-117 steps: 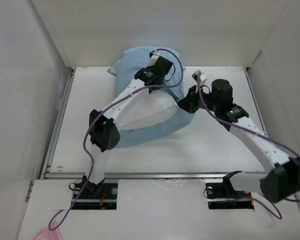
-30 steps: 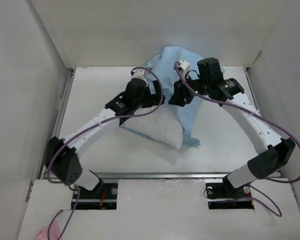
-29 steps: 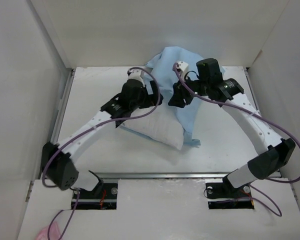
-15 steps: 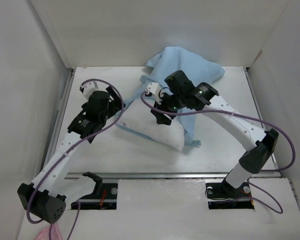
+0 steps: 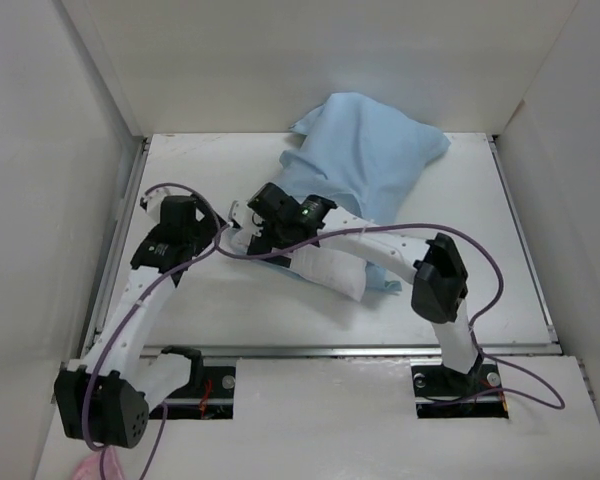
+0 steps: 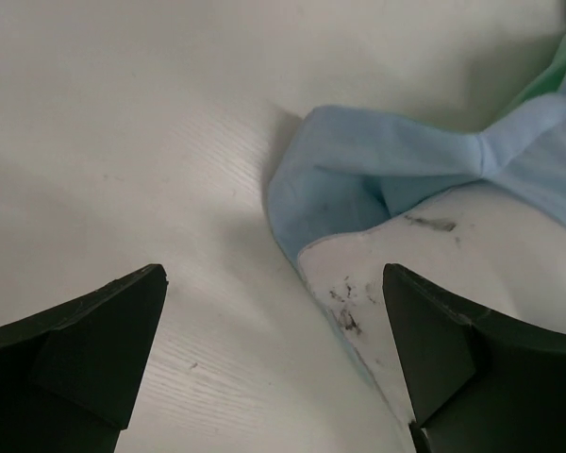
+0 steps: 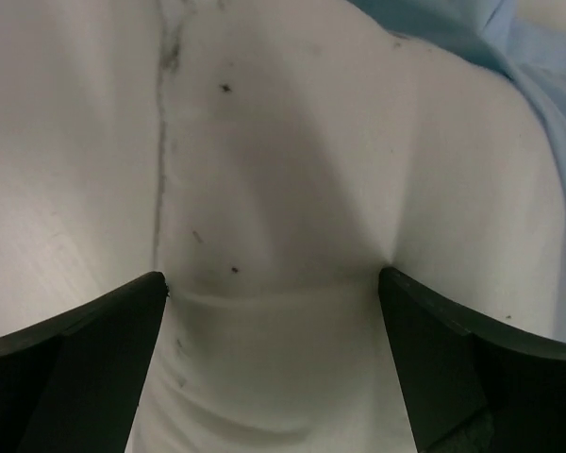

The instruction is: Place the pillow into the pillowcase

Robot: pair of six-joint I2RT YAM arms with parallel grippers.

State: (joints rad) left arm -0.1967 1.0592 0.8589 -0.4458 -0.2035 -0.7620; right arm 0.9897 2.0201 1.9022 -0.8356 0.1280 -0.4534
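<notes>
My left gripper will move toward the right in the top view onto the pillowcase edge (image 6: 300, 179) beside the pillow corner, because that edge of the pillowcase is beyond that gripper's fingers.
The light blue pillowcase (image 5: 365, 150) lies bunched at the back of the table, and the white pillow (image 5: 330, 268) sticks out of its near side. My right arm reaches across to the pillow's left end. There my right gripper (image 5: 250, 240) is open, its black fingers (image 7: 85, 359) straddling the speckled white pillow (image 7: 292, 189) and denting it. Just left of that, my left gripper (image 5: 217, 240) is open over bare table. In the left wrist view the pillowcase's edge (image 6: 387, 160) and a smudged pillow corner (image 6: 453, 274) lie beside the right finger (image 6: 453, 359).
White walls close in the table on three sides. A metal rail (image 5: 310, 350) runs along the near edge. The right arm's elbow (image 5: 438, 275) hangs over the table's right half. A pink object (image 5: 85, 468) lies at the bottom left, off the table.
My left arm has drawn back to the left, off the pillow. My right arm has swung left from the pillowcase to the pillow's left end, and its jaws have opened.
</notes>
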